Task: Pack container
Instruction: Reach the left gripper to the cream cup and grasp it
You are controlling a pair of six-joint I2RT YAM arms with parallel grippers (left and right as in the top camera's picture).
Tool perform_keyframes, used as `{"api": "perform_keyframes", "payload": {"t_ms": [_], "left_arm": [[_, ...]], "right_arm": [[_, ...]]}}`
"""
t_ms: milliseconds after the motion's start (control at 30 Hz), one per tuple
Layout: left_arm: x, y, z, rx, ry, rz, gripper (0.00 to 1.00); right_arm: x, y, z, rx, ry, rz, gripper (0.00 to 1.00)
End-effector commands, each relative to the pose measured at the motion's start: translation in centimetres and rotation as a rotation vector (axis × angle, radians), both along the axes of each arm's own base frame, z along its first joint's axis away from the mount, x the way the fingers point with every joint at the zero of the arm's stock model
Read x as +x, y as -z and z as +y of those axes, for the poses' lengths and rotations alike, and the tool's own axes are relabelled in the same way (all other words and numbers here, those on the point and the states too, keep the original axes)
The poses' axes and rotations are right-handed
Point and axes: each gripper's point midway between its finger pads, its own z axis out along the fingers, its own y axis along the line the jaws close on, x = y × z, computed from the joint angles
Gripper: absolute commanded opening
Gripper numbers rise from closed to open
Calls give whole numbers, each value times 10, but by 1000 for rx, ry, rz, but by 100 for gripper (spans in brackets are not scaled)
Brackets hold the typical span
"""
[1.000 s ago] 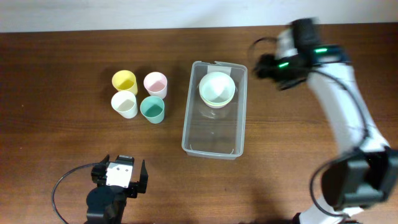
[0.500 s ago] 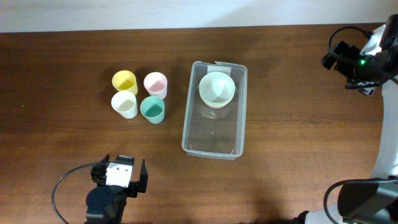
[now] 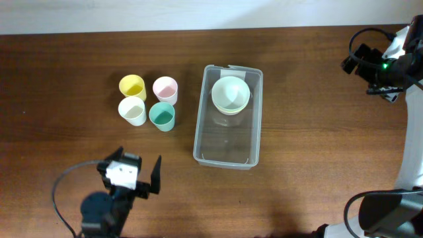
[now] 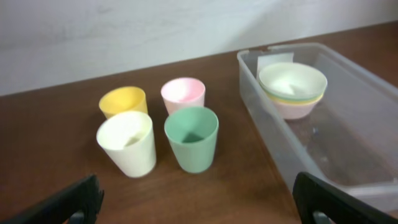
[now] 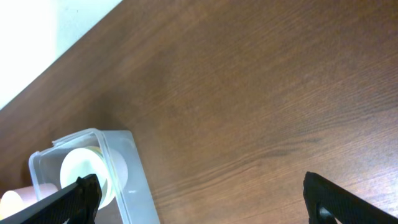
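I need to move my left gripper outward, turn it and lower it onto the white cup's rim (image 3: pixel 120 109) (image 4: pixel 99 137) away from the teal cup, because that side of the white cup is clear.
The clear container (image 3: pixel 225 142) lies mid-table with a stack of pastel bowls (image 3: pixel 230 94) in its far end. Its near half holds nothing. Four small cups stand to its left: yellow (image 3: pixel 132 86), pink (image 3: pixel 165 88), white (image 3: pixel 132 110) and teal (image 3: pixel 162 116). My left gripper (image 3: pixel 134 165) is open and empty, near the front edge, below the cups. The left wrist view shows its fingers (image 4: pixel 199 199) wide apart, facing the cups and the container (image 4: pixel 267 118). My right gripper (image 3: pixel 353 59) is open and empty at the far right, well away from the container (image 5: pixel 134 180).
The dark wooden table (image 3: pixel 317 132) runs to a white wall at the back. The left arm's black cable (image 3: pixel 63 192) loops on the table at the front left. The right arm (image 3: pixel 413 152) runs down the right edge.
The right arm swung from beside the container's far end out to the far right, then held still. The left gripper has shifted and turned slightly at the front left.
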Motion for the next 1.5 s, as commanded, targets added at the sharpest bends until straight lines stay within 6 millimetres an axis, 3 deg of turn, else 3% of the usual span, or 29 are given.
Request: {"api": "perform_keyframes", "payload": {"t_ms": [0,267,367,467,667,800,867,967,1000,1067,1300,1367,1467], "left_arm": [[23,-36,11,-3,-65,81,100],[124,-87,42,-132,-66,492,100],[159,-87,51,-202,-39,580,100],[186,-67,55,-225,-30,649,100],[198,-1,68,-211,-96,818,100],[186,43,91,-189,-272,982,100],[181,59,91,-188,-280,1043,100],[175,75,94,-179,-297,1102,90],[173,86,95,-173,-307,1136,77],[173,98,97,-165,-316,1164,69],[179,132,101,-157,-326,1213,57],[182,138,101,-157,-326,1210,50],[188,142,102,-157,-326,1193,29]], "right_arm": [[1,0,-3,-12,2,0,99],[1,0,-3,-11,2,0,99],[1,0,-3,-12,2,0,99],[1,1,-3,-12,2,0,99],[1,0,-3,-11,2,0,99],[1,0,-3,-11,2,0,99],[1,1,-3,-12,2,0,99],[1,0,-3,-11,2,0,99],[1,1,-3,-12,2,0,99],[1,0,-3,-11,2,0,99],[1,0,-3,-11,2,0,99],[1,0,-3,-12,2,0,99],[1,0,-3,-11,2,0,99]]}}
